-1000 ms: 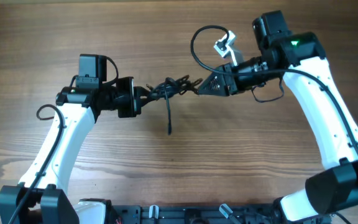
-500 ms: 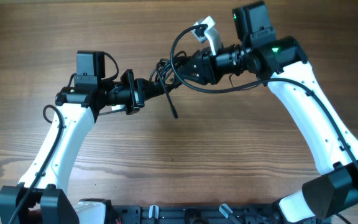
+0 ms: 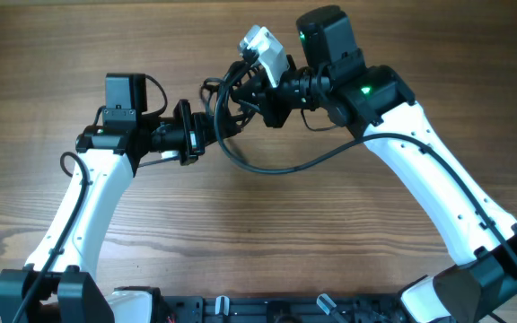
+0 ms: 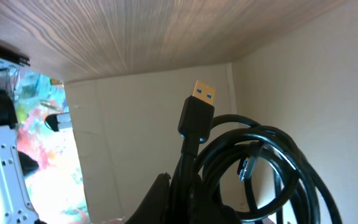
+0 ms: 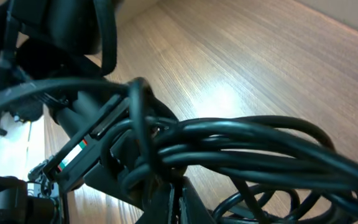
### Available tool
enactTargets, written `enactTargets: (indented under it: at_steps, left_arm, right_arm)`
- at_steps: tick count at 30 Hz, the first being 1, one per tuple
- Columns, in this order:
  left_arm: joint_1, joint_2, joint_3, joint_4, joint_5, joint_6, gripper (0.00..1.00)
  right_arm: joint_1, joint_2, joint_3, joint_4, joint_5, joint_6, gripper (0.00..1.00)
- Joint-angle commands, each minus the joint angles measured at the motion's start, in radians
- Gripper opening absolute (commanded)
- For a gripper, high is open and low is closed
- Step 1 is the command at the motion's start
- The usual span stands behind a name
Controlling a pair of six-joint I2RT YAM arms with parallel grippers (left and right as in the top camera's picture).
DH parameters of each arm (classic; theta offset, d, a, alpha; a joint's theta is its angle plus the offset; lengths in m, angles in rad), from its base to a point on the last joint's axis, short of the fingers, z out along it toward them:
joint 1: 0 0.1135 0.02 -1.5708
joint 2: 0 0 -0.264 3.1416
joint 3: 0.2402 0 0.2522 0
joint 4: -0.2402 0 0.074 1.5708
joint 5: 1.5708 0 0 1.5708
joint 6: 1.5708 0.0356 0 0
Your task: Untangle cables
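The left gripper moves to the left in the overhead view next, tipping toward the tabletop before it releases, since coils crowd beside the USB plug.
The cables (image 3: 225,108) are a bunch of thin black cords held above the table between my two grippers. My left gripper (image 3: 206,133) comes in from the left and is shut on the cables. In the left wrist view the cables (image 4: 260,168) coil up from my left gripper (image 4: 182,193), and one gold-tipped USB plug (image 4: 202,94) sticks upward. My right gripper (image 3: 243,100) reaches in from the right, close to the left one. In the right wrist view my right gripper (image 5: 174,190) is shut, its tips buried in the cables (image 5: 260,146).
A thick black wire (image 3: 267,166) from the right arm sags in a loop below the grippers. The white camera mount (image 3: 263,43) sits on the right wrist. The wooden table (image 3: 258,233) lies below. A black fixture (image 3: 267,309) runs along the front edge.
My right gripper has swung left and up to the bundle, close to the left gripper, and has closed. The loose hanging cable end is gone from below. The left arm has barely moved.
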Motion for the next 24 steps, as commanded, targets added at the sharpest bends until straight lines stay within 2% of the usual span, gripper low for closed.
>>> enactTargets:
  at_steps: [1, 2, 3, 4, 5, 12, 14, 16, 18, 20, 22, 24]
  left_arm:
    - [-0.021, -0.022, 0.004, 0.003, -0.119, 0.121, 0.04]
    - [-0.021, -0.021, 0.004, 0.003, -0.12, 0.121, 0.04]
    - [-0.021, -0.021, 0.004, 0.003, -0.12, 0.113, 0.04]
    - [-0.021, -0.021, 0.004, 0.003, -0.105, 0.113, 0.04]
    - [-0.021, -0.021, 0.004, 0.003, -0.082, 0.113, 0.04]
    - [-0.021, -0.021, 0.004, 0.003, -0.037, 0.114, 0.04]
    - [-0.021, -0.021, 0.004, 0.003, -0.01, 0.114, 0.04]
    - [-0.021, -0.021, 0.004, 0.003, 0.005, 0.113, 0.04]
    - [-0.019, -0.021, 0.004, 0.003, 0.007, 0.113, 0.04]
    - [-0.019, -0.02, 0.004, 0.003, 0.007, 0.113, 0.04]
    - [-0.019, -0.02, 0.004, 0.003, 0.007, 0.106, 0.04]
    - [-0.019, -0.02, 0.004, 0.003, 0.007, 0.106, 0.04]
  right_arm:
    - [0.005, -0.008, 0.017, -0.043, 0.021, 0.058, 0.04]
    - [0.002, -0.014, 0.017, -0.054, 0.026, 0.048, 0.06]
    - [0.002, -0.019, 0.017, -0.053, 0.024, 0.026, 0.12]
    - [0.002, -0.025, 0.017, -0.052, 0.024, -0.013, 0.33]
    - [0.002, -0.034, 0.017, -0.048, 0.024, -0.044, 0.36]
    - [0.013, -0.077, 0.017, -0.011, 0.022, -0.148, 0.32]
    - [0.039, -0.076, 0.017, 0.006, 0.02, -0.211, 0.33]
    - [0.061, -0.075, 0.017, 0.0, 0.034, -0.227, 0.33]
    - [0.063, -0.079, 0.017, -0.017, 0.136, -0.234, 0.36]
    - [0.059, -0.097, 0.017, -0.011, 0.108, -0.234, 0.37]
    - [0.056, -0.147, 0.017, -0.038, 0.123, -0.238, 0.41]
    - [0.039, -0.172, 0.017, -0.121, 0.216, -0.238, 0.43]
